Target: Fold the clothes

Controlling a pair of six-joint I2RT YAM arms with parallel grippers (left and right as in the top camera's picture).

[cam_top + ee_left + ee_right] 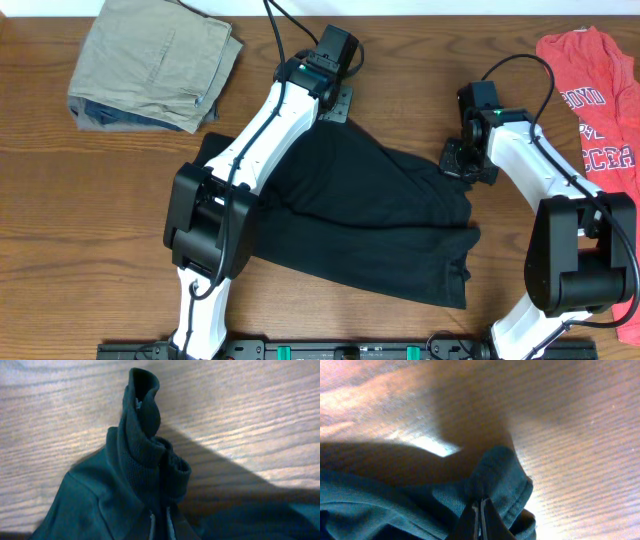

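Observation:
My right gripper carries the shirt's pinched edge back over the shirt's near corner (pixel 443 250) next and lets go there, since that corner still lies spread out on the tabletop.
The clothes (pixel 370 220), a black shirt, lie rumpled across the middle of the wooden table (pixel 80 220). My left gripper (pixel 338 100) is near the middle of the shirt's far edge. In the left wrist view it (pixel 160 527) is shut on a bunched ridge of the dark fabric (pixel 142 445), which stands up from the table. My right gripper (pixel 462 160) sits at the shirt's far right corner. Seen from the right wrist, the right gripper (pixel 480 510) is pinched shut on a hemmed edge of the shirt (pixel 502 475). The left arm hides part of the shirt in the overhead view.
Folded khaki trousers (pixel 155 65) lie at the back left of the table. A red T-shirt with white lettering (pixel 600 95) lies at the back right, close to the right arm. Both arm bases stand at the table's near edge.

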